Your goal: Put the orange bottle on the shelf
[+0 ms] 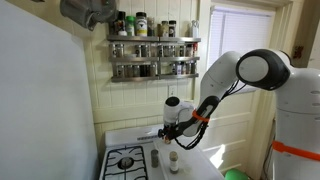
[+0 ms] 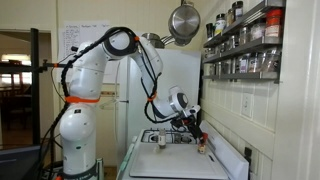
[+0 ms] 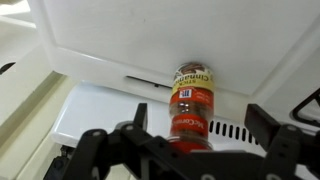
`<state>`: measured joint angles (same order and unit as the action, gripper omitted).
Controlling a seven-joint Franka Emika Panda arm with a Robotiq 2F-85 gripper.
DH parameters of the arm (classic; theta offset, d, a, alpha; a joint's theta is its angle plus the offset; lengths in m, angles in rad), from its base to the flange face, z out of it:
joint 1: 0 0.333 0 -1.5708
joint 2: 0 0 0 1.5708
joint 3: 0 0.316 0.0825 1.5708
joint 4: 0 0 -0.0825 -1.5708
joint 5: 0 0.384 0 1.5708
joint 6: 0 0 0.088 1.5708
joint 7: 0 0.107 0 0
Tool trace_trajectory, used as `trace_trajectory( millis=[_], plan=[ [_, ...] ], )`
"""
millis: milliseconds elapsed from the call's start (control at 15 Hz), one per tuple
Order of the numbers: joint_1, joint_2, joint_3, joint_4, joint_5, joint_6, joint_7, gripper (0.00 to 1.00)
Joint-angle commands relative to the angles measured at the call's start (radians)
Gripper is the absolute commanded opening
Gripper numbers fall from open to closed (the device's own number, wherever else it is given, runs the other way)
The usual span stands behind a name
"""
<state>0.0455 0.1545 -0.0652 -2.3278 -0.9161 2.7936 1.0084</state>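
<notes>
I will keep my gripper low over the stove next, and then close its fingers onto the orange bottle's sides (image 3: 190, 116).
The orange bottle (image 3: 192, 98), a red-orange spice jar with a yellow label band, stands upright on the white stove top in the wrist view. My gripper (image 3: 200, 113) is open, one finger on each side of the bottle with a gap on both sides. In both exterior views the gripper (image 1: 172, 130) (image 2: 196, 126) hangs low over the stove's back edge. The shelf (image 1: 152, 50) (image 2: 245, 45), a three-tier wire rack full of dark-lidded spice jars, hangs on the wall well above the gripper.
A pale jar (image 1: 155, 158) and another small jar (image 1: 173, 160) stand on the stove (image 1: 125, 160) below the gripper. A metal pot (image 1: 85, 12) (image 2: 183, 22) hangs high near the rack. A burner grate (image 3: 305, 105) lies to the side.
</notes>
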Motion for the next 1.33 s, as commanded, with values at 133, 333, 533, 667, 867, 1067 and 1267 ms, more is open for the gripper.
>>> trace_trajectory(
  millis=[133, 333, 533, 667, 867, 1067, 1267],
  plan=[
    [0.006, 0.040, -0.017, 0.016, -0.104, 0.035, 0.109, 1.00],
    [0.006, 0.048, -0.020, 0.018, -0.125, 0.031, 0.129, 1.00],
    [0.008, 0.057, -0.027, 0.030, -0.164, 0.028, 0.166, 1.00],
    [0.008, 0.065, -0.028, 0.038, -0.173, 0.020, 0.180, 1.00],
    [0.005, 0.082, -0.029, 0.050, -0.170, 0.022, 0.186, 0.88],
    [0.005, 0.092, -0.033, 0.060, -0.180, 0.027, 0.195, 0.65],
    [0.007, 0.104, -0.036, 0.072, -0.186, 0.019, 0.197, 0.86]
  ],
)
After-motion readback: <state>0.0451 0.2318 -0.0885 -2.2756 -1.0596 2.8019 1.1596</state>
